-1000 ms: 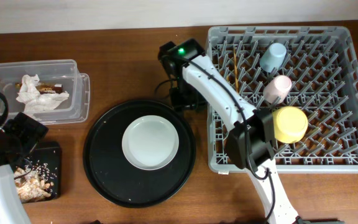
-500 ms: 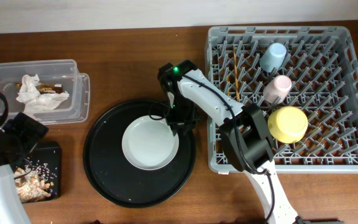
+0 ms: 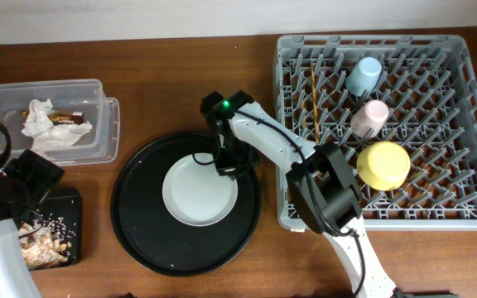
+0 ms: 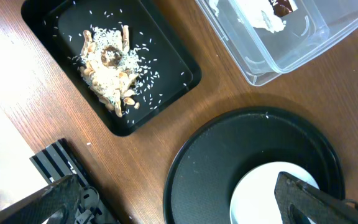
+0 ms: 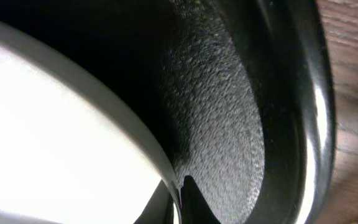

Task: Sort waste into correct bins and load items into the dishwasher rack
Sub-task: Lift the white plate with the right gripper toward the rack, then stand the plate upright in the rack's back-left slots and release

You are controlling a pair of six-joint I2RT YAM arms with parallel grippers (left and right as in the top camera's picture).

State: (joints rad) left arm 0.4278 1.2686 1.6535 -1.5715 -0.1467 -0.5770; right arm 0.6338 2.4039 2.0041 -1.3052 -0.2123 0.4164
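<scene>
I need to lift the plate outward with my right gripper next. Then I should lower and release it in the rack's far corner by the chopsticks, because that corner lies outward of the gripper.
My right gripper (image 3: 224, 165) is shut on the upper right rim of the round white-grey plate (image 3: 197, 192), which lies in the large round black tray (image 3: 139, 228). In the right wrist view the fingertips (image 5: 188, 198) pinch the plate's edge (image 5: 135, 134). My left gripper (image 4: 179, 198) hangs open and holds nothing, above the table's left side. The dishwasher rack (image 3: 462, 124) holds the blue cup (image 3: 363, 76), pink cup (image 3: 370, 117), yellow bowl (image 3: 383, 165) and chopsticks (image 3: 312, 95). White tissue (image 3: 52, 128) lies in the clear tub (image 3: 98, 136). Food scraps (image 4: 107, 71) sit in the flat black tray (image 4: 173, 53).
The clear tub (image 4: 303, 46) stands at the far left, with the flat black tray (image 3: 69, 203) just in front of it. The round tray's raised rim (image 5: 303, 124) runs close beside the pinched plate edge. The rack's near left wall stands right of the round tray.
My right arm swung left from the rack's left wall to the plate's upper right rim, and its gripper closed on that rim. The left arm has not moved.
</scene>
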